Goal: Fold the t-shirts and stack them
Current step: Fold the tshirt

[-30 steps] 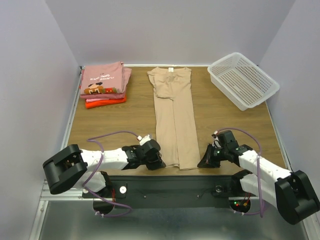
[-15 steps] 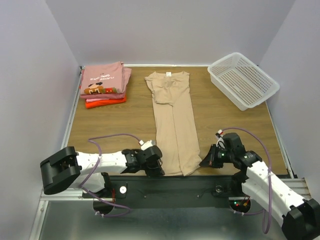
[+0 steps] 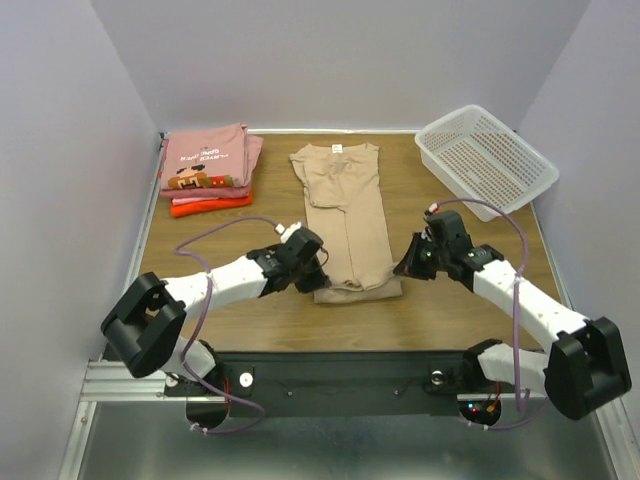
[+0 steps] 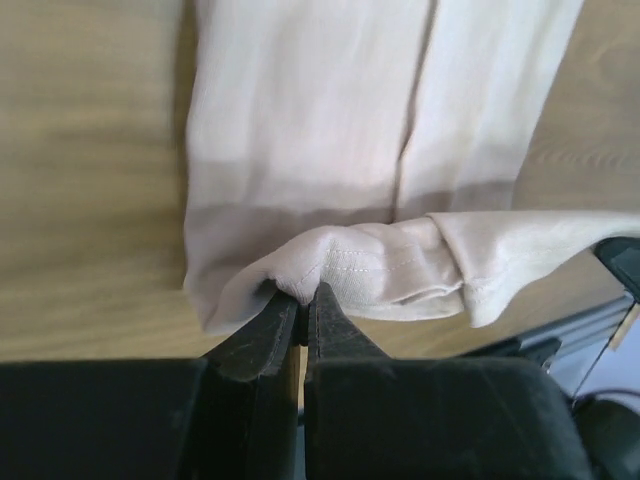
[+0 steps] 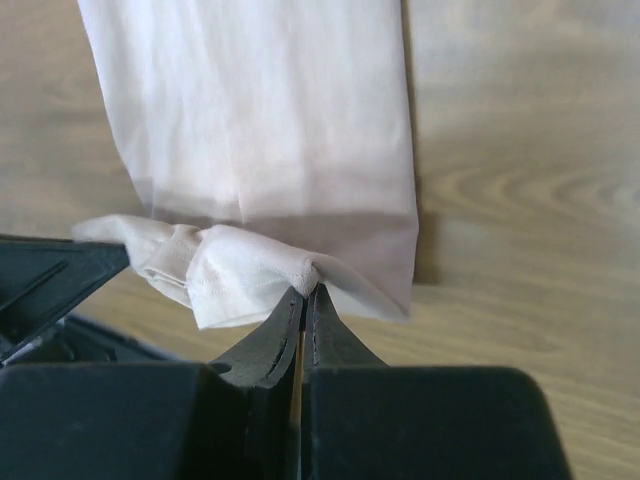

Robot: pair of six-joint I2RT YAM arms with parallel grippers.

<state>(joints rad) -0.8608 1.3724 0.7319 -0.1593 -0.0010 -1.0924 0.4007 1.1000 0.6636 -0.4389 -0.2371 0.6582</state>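
Note:
Next, my left gripper carries the t-shirt's hem outward over the middle of the tan strip (image 3: 320, 218) (image 4: 228, 60) and releases it there, since the t-shirt still stretches long beyond.
The tan t-shirt (image 3: 348, 210) lies folded into a long strip down the middle of the table, collar at the far end. My left gripper (image 3: 316, 278) is shut on its near hem at the left corner, shown in the left wrist view (image 4: 305, 292). My right gripper (image 3: 402, 270) is shut on the hem's right corner, shown in the right wrist view (image 5: 308, 291). Both hold the hem lifted and carried back over the shirt body (image 4: 330, 120). A stack of folded pink t-shirts (image 3: 208, 158) on a red-orange one (image 3: 205, 207) sits at the far left.
A white perforated basket (image 3: 486, 158) stands at the far right corner. Purple walls close in on the left, back and right. The table's front edge and the arms' mounting rail (image 3: 340, 370) are near the bottom.
Both grippers have lifted the tan shirt's near hem from the front edge and carried it away from the bases, over the shirt, so the visible strip is shorter.

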